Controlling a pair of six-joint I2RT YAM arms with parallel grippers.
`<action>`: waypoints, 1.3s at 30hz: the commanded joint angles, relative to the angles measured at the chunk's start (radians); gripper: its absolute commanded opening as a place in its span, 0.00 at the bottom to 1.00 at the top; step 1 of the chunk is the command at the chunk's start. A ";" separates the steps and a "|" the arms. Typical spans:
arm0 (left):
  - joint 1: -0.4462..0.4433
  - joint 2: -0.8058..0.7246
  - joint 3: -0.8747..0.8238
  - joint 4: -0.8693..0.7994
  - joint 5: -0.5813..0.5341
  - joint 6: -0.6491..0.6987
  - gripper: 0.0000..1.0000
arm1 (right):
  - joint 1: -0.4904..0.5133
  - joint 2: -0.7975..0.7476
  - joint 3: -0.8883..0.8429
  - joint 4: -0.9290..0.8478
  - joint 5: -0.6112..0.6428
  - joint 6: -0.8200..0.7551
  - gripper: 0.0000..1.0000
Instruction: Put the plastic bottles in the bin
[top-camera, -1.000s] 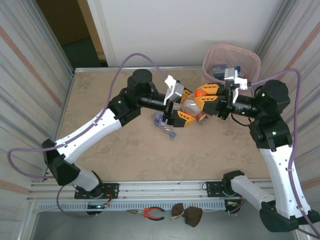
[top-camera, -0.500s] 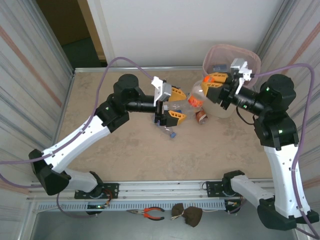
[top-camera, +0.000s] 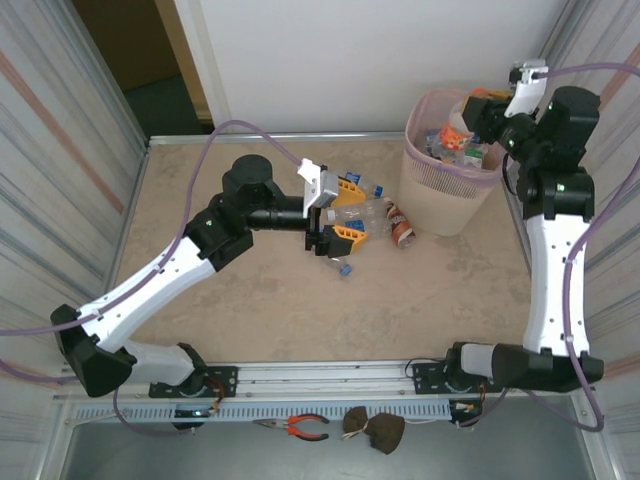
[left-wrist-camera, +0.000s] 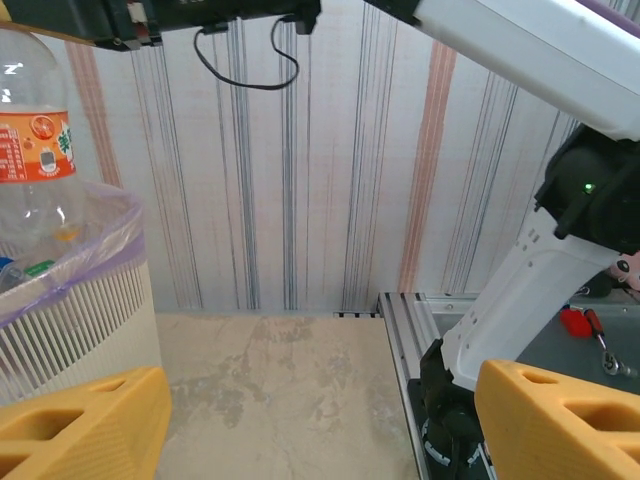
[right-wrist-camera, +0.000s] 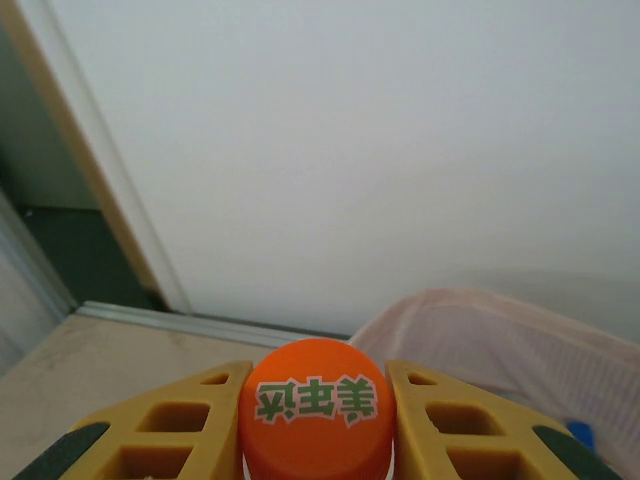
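Next, my right gripper lowers the bottle hanging below it through the bin's opening (right-wrist-camera: 540, 385), toward the bottles inside, and releases its orange cap (right-wrist-camera: 315, 405) there.
My right gripper (top-camera: 476, 110) hangs over the pale pink bin (top-camera: 432, 190), shut on a clear plastic bottle. Its orange cap (right-wrist-camera: 315, 405) sits between the yellow fingers (right-wrist-camera: 175, 430). In the left wrist view that bottle (left-wrist-camera: 35, 150), with an orange label, hangs upright above the bin (left-wrist-camera: 70, 310). Several bottles (top-camera: 455, 145) lie inside the bin. My left gripper (top-camera: 347, 211) is open above the table, with nothing between its fingers (left-wrist-camera: 80, 425). On the table by it lie a clear bottle (top-camera: 372, 207), a brown bottle (top-camera: 401, 227) and a small blue-capped one (top-camera: 338, 262).
The table (top-camera: 250, 300) has a metal rail along its near edge (top-camera: 330, 375). Striped walls close both sides and a white wall stands behind the bin. Pliers (top-camera: 300, 427) lie below the rail. The right arm's base (left-wrist-camera: 470, 400) stands at the table's right corner.
My right arm has lifted the orange-capped bottle from the middle of the table up over the bin. My left gripper let go of it, opened wider and drew back a little to the left.
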 joint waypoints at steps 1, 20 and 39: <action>-0.001 -0.043 -0.008 0.000 -0.009 0.015 0.80 | -0.024 0.068 0.090 -0.051 0.051 -0.018 0.05; 0.000 -0.048 -0.008 -0.003 -0.001 0.011 0.80 | -0.033 0.473 0.369 -0.446 0.037 -0.230 0.05; 0.002 -0.043 -0.016 -0.011 -0.006 0.012 0.80 | 0.046 0.711 0.350 -0.626 0.124 -0.454 0.15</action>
